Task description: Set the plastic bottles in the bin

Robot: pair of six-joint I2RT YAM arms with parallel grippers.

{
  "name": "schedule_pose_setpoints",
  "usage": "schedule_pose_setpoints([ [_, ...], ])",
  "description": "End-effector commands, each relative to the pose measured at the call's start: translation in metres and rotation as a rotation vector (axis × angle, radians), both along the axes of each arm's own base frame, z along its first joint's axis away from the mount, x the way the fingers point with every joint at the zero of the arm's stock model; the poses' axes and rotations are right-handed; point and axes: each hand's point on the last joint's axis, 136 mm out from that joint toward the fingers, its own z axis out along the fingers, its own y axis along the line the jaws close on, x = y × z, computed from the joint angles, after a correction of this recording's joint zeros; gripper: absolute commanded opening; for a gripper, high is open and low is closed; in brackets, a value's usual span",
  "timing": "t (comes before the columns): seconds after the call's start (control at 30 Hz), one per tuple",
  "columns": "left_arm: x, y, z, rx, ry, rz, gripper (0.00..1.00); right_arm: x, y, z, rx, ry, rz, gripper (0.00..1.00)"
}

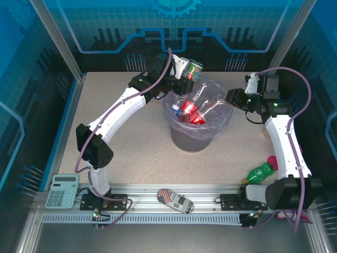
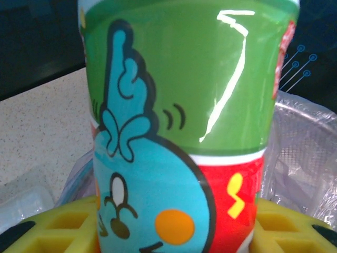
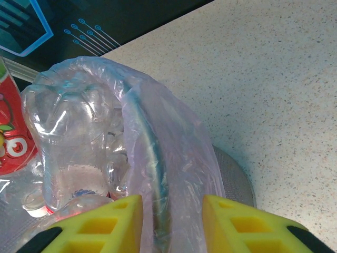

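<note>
The robot next needs to move its left gripper down and back over the bin's lined opening to let go of the plastic bottle.
My left gripper is shut on a plastic bottle with a green, red and blue label, held over the far left rim of the bin. In the left wrist view that bottle stands between the yellow fingers, above the lavender bag. My right gripper is at the bin's right rim. In its wrist view the jaws close astride the rim and bag. Several clear, red-labelled bottles lie inside; one crushed clear bottle rests against the liner.
A solid green bottle lies on the table beside the right arm, with a pink object just behind it. A calculator sits at the front left. A striped object rests on the front rail.
</note>
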Motion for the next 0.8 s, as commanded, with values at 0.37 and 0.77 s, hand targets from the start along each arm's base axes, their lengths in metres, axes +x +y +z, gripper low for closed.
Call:
schedule_pose_setpoints([
  [0.37,-0.044,-0.002,-0.061,0.106,0.233,-0.061,0.31,-0.003,0.009,0.006,-0.001,-0.009,0.043,0.36],
  [0.77,-0.05,-0.012,-0.026,0.039,0.145,-0.124,0.66,-0.004,0.01,0.008,0.0,-0.012,0.043,0.36],
])
